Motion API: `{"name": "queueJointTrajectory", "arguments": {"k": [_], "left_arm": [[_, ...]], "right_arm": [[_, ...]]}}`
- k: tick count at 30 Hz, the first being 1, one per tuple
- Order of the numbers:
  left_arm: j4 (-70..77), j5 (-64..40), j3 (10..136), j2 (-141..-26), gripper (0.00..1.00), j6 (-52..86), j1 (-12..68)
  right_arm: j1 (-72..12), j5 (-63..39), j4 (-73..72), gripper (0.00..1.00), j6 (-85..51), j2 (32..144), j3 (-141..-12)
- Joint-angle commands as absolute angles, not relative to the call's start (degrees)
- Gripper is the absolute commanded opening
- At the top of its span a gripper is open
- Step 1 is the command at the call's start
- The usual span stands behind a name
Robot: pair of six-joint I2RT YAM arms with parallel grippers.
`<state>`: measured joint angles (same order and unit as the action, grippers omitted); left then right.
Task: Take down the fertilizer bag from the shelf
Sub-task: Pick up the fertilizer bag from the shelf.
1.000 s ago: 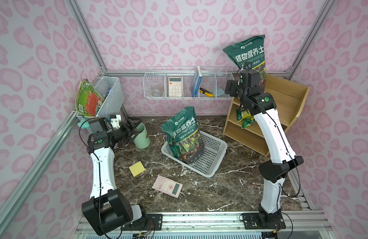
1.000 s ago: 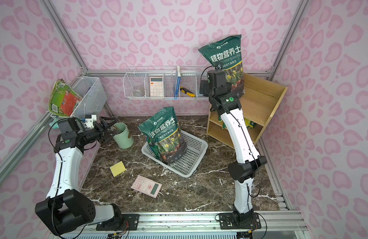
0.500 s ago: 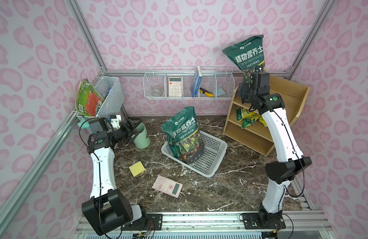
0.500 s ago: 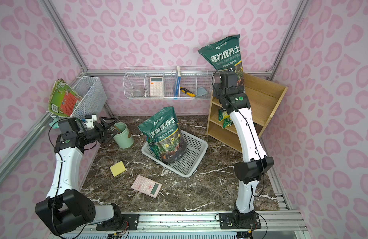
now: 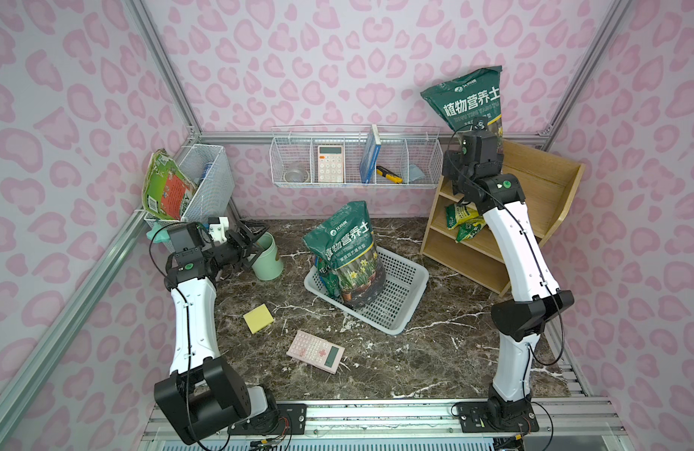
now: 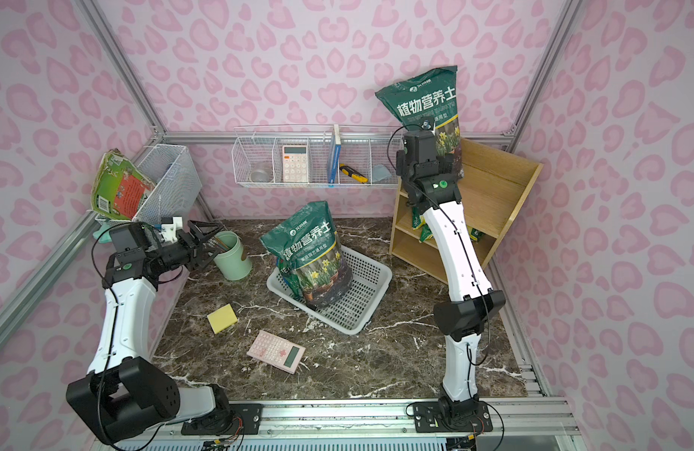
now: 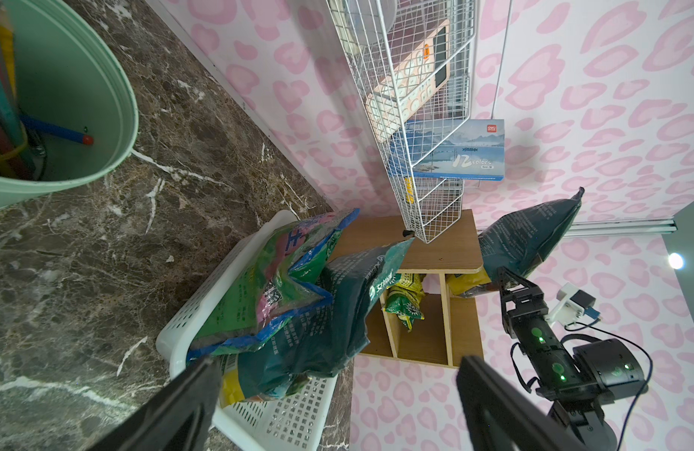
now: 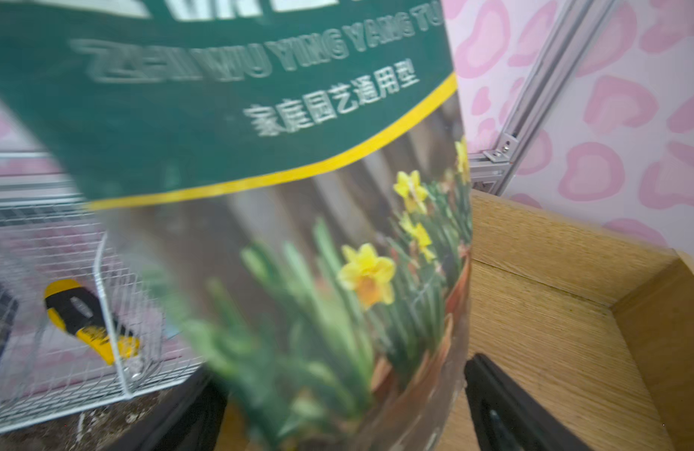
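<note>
The open fingers of my right gripper are already on either side of the bag. I need to move my right gripper away from the wire wall basket and close it on the bag's lower end (image 6: pixel 453 155) (image 8: pixel 354 402).
A dark green fertilizer bag (image 5: pixel 468 105) (image 6: pixel 423 105) with daffodils printed on it stands upright on the top tier of the light-wood shelf (image 5: pixel 540 183) (image 6: pixel 494 183). My right gripper (image 8: pixel 341 378) is open. Its black fingers (image 8: pixel 494 394) straddle the lower part of the bag (image 8: pixel 298 195), and a gap shows between one finger and the bag. In both top views the wrist hides the jaws. At the far left my left gripper (image 5: pixel 255 244) (image 7: pixel 337 363) is open and holds nothing, close to a mint green cup (image 5: pixel 267 257).
A second green bag (image 5: pixel 345 250) leans in a white perforated basket (image 5: pixel 400 308) mid-table. Small yellow-green packets (image 5: pixel 460 220) lie on the shelf's middle tier. A white wire wall basket (image 5: pixel 353 160) hangs just left of the shelf. A yellow pad (image 5: pixel 258 318) and a pink calculator (image 5: pixel 316 351) lie in front.
My right wrist swung right, then came back left and up against the lower part of the bag. The bag and the left arm have stayed where they were.
</note>
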<state>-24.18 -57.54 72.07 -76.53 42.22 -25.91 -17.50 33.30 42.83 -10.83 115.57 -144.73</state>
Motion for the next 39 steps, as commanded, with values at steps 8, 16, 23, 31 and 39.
{"name": "queueJointTrajectory", "arguments": {"k": [8,16,23,31,39], "left_arm": [[-22.72,-58.25,72.07,-76.55,0.99,42.36,-25.93],[-22.76,-58.20,72.18,-76.61,0.99,42.36,-25.93],[-22.68,-58.27,72.17,-76.64,0.99,42.36,-25.93],[-22.72,-58.27,72.20,-76.65,0.99,42.36,-25.93],[-22.74,-58.27,72.24,-76.64,0.99,42.45,-25.93]], "right_arm": [[-15.27,23.68,40.96,0.25,-12.54,110.99,-138.21],[-20.40,25.64,30.95,0.00,-11.64,99.94,-125.10],[-28.02,32.46,22.95,0.00,-14.43,90.98,-114.42],[-44.18,48.34,8.62,0.00,-10.84,86.44,-102.37],[-50.98,53.36,1.04,0.00,-13.18,87.56,-95.06]]}}
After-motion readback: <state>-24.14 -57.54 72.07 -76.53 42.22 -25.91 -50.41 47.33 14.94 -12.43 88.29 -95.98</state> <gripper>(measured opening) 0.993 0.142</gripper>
